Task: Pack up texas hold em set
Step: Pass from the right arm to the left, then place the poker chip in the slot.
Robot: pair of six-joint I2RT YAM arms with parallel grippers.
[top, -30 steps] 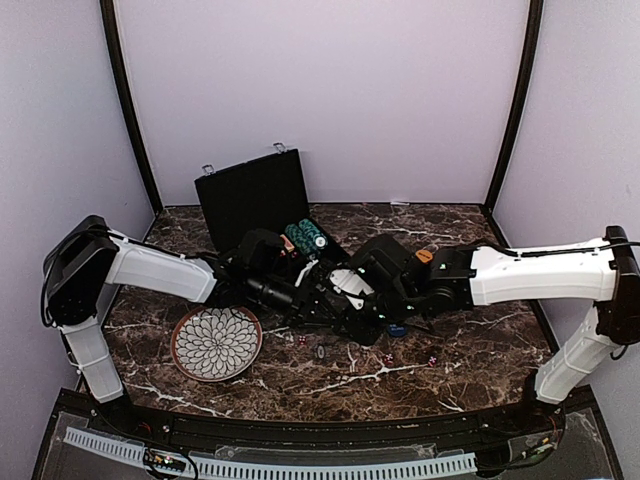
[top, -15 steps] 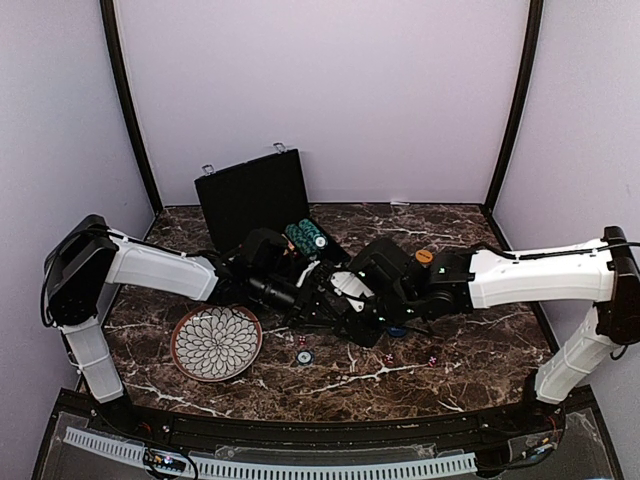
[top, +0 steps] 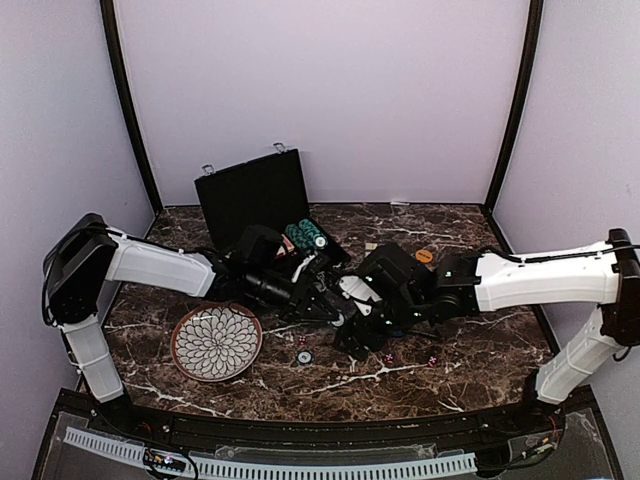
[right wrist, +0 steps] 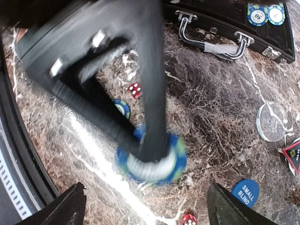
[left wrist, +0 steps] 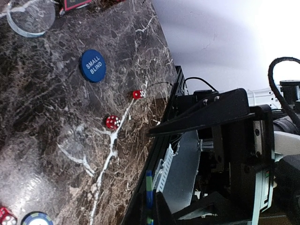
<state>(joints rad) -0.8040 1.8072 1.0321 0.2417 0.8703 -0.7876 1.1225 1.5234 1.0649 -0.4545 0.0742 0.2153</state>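
Note:
The briefcase's striped chips (top: pixel 312 236) are outward of my left gripper. I need to lift it, carry the chip outward, lower it beside them and release the chip among its kind.
The set's black briefcase (top: pixel 252 196) stands open at the back left, with striped chips (top: pixel 306 236) inside. My left gripper (left wrist: pixel 151 201) is shut on a blue-green poker chip (left wrist: pixel 148 180), held edge-on; the right wrist view shows that chip (right wrist: pixel 173 161) pinched in its black fingers just above the table. My right gripper (right wrist: pixel 147 206) stands open wide around and below that chip, not touching it. On the marble lie another chip (right wrist: pixel 123 108), red dice (right wrist: pixel 135 89) and the blue SMALL BLIND button (left wrist: pixel 93 65). The two grippers meet at the table's middle (top: pixel 335 310).
A round white-patterned plate (top: pixel 216 343) lies front left. A loose chip (top: pixel 303 356) and dice (top: pixel 388 358) lie in front of the grippers. An orange button (top: pixel 424 256) sits behind the right arm. A clear disc (right wrist: pixel 274 121) and a card box (right wrist: pixel 293 154) lie beside the briefcase handle (right wrist: pixel 213 44).
My right gripper has opened wide and let go of the blue-green chip, which stays in the left gripper. The right wrist has shifted slightly toward the front.

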